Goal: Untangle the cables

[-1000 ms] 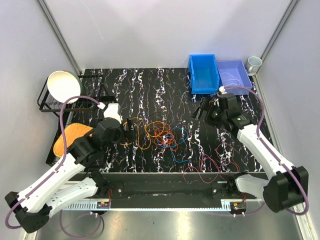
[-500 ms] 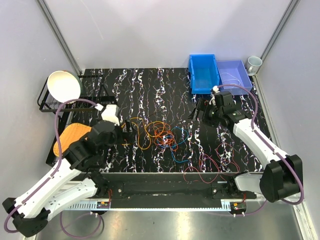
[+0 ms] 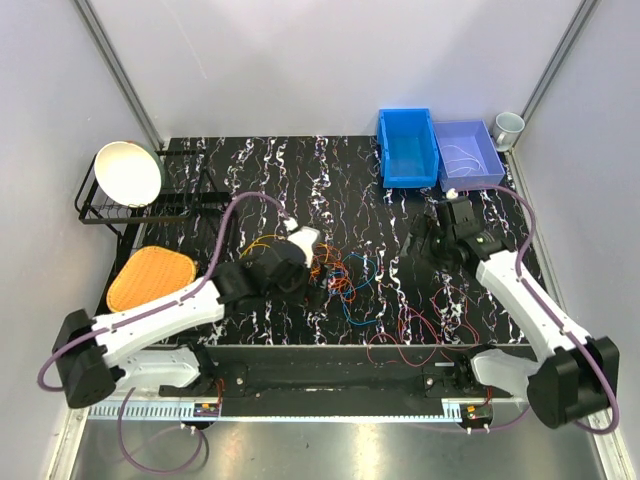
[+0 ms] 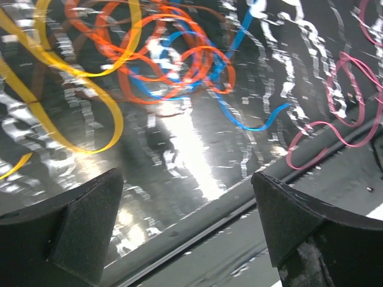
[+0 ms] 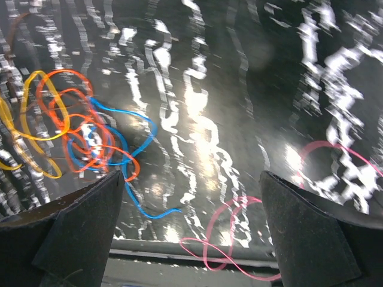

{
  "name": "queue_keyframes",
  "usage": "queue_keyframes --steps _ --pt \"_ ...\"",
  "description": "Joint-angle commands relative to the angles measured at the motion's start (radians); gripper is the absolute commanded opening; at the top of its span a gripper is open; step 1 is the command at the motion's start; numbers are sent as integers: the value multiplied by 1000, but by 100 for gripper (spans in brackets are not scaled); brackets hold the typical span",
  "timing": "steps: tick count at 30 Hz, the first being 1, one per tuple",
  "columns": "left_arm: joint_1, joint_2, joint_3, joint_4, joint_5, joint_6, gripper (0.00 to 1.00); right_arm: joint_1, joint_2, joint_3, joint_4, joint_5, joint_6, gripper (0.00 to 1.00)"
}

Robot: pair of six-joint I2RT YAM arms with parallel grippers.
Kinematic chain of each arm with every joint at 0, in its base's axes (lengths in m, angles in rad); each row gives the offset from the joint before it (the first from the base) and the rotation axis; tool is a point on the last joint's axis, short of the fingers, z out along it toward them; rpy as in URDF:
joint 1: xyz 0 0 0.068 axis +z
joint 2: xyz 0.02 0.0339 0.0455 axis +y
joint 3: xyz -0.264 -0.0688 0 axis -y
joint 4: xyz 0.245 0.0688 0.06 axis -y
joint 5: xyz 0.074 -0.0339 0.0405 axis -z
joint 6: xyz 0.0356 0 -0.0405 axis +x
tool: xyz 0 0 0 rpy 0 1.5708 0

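My left gripper moves to the right in the top view and down onto the pink-red cable's loop next, because it lies clear of the orange tangle.
The cables lie in a tangle (image 3: 335, 275) of orange, blue and yellow loops mid-table, with a loose red cable (image 3: 410, 330) by the front edge. My left gripper (image 3: 300, 270) is open and empty at the tangle's left side. In the left wrist view its gripper (image 4: 185, 233) frames bare table, with orange loops (image 4: 173, 66), a yellow cable (image 4: 96, 89), a blue cable (image 4: 251, 119) and a pink-red cable (image 4: 335, 119) beyond. My right gripper (image 3: 428, 243) is open and empty, right of the tangle. The right wrist view shows its gripper (image 5: 191, 233), orange loops (image 5: 84, 131), a blue strand (image 5: 137, 179) and a pink-red cable (image 5: 239, 239).
Two blue bins (image 3: 407, 147) (image 3: 468, 150) stand at the back right, with a cup (image 3: 508, 125) beside them. A white bowl (image 3: 128, 172) sits on a wire rack at the back left. An orange pad (image 3: 150, 275) lies at the left edge.
My left arm has swung right, bringing its gripper from left of the cables up to the tangle. My right gripper has shifted slightly right and nearer.
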Motion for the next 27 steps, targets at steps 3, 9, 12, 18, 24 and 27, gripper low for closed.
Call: queue_keyframes --steps 3,9,12,18,24,27 --pt "-110 140 93 207 80 -32 90 0 -100 -57 -121 171 82 100" --pt "-196 298 185 272 110 -63 89 -2 -146 -36 -155 320 154 100" --pt "-228 384 243 295 124 -83 86 -3 -163 0 -155 349 168 100" --pt "-271 552 335 349 199 -141 80 -2 -227 50 -155 426 168 100" --pt "-301 663 407 349 225 -161 75 -3 -285 61 -158 445 132 100" --pt "-307 701 427 346 236 -162 72 -3 -296 57 -157 441 122 100"
